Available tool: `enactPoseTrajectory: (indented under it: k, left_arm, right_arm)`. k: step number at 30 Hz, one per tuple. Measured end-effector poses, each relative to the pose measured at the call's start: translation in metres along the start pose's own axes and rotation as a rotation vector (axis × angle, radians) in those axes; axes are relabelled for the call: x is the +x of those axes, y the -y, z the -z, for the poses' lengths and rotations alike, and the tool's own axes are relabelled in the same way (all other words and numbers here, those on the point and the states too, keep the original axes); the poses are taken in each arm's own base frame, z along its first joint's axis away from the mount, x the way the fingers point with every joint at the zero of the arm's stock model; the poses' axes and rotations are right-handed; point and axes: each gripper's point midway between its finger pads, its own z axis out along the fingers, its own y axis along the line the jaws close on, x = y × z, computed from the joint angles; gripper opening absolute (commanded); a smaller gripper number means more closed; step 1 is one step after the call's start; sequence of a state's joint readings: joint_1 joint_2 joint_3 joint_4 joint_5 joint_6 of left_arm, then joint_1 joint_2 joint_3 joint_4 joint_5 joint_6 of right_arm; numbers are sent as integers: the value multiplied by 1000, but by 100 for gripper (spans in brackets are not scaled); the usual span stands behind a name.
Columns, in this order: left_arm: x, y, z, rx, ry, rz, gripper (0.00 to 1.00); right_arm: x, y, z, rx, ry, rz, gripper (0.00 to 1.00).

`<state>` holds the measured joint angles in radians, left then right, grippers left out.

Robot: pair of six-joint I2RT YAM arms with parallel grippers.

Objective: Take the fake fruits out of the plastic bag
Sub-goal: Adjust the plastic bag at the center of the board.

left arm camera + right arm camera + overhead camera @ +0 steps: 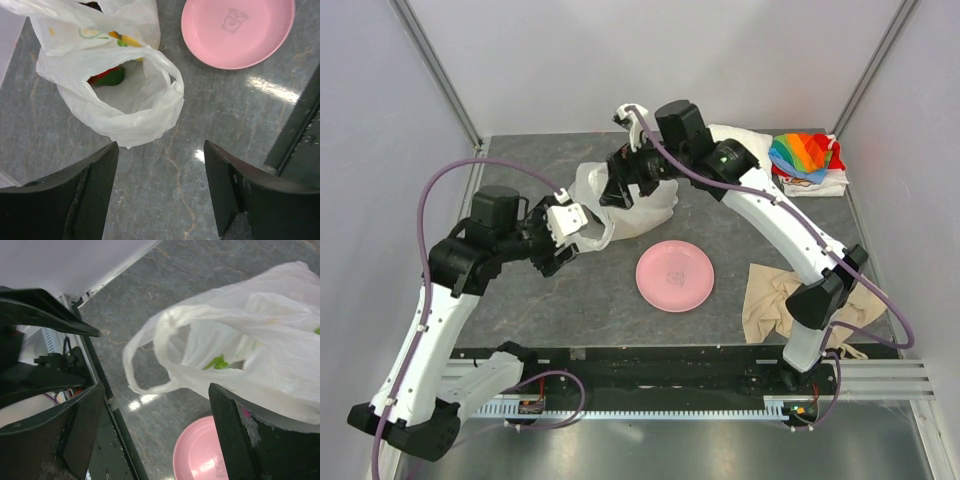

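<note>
The bag's handle loop hangs below my right gripper, beyond its open fingers, so I should next move that gripper down onto the loop's gathered top.
The white plastic bag (620, 205) lies on the grey table at the middle back, its mouth open toward the left arm. In the left wrist view the plastic bag (120, 95) shows a red and green fruit (107, 76) and a yellow fruit (129, 40) inside. My left gripper (563, 238) is open and empty, just left of the bag's mouth; its fingers (90, 195) stand short of the bag's edge. My right gripper (622, 182) is open, over the bag's back part. In the right wrist view the bag (250, 335) and its handle loop (145, 365) hang beyond the open fingers (245, 440).
A round pink plate (674, 277) lies in front of the bag, right of centre; it also shows in the left wrist view (237, 30) and the right wrist view (200, 455). A beige cloth (772, 300) lies at the right front. A rainbow-coloured cloth (802, 153) sits on folded white cloth at the back right.
</note>
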<state>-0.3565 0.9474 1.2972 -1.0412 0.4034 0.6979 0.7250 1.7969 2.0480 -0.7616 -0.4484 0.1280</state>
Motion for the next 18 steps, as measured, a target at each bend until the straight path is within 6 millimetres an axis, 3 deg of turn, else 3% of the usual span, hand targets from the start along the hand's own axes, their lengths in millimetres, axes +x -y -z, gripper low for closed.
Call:
enactPoseTrajectory:
  k: [4, 7, 9, 10, 11, 13, 14, 18]
  left_arm:
    - [26, 2, -14, -45, -44, -57, 77]
    - [36, 3, -15, -93, -35, -112, 81]
    - [36, 0, -12, -131, -18, -141, 84]
    - [34, -3, -10, -149, -8, -152, 85]
    - [32, -5, -9, -162, 2, -159, 86]
    - [25, -11, -8, -193, 30, -176, 87]
    - [23, -12, -9, -202, 44, -182, 88]
    - [22, -9, -18, -186, 64, -198, 87]
  right_arm:
    - [1, -21, -11, -41, 2, 8, 93]
    - [0, -19, -24, -40, 1, -3, 91]
    - [4, -13, -33, -35, -9, -20, 84]
    - [7, -10, -39, -33, -16, -30, 77]
    - [10, -6, -44, -29, -25, -40, 58]
    - [15, 1, -55, -18, -39, -49, 34]
    - [18, 6, -60, -13, -48, -62, 16]
    - [22, 18, -67, -6, -61, -89, 5]
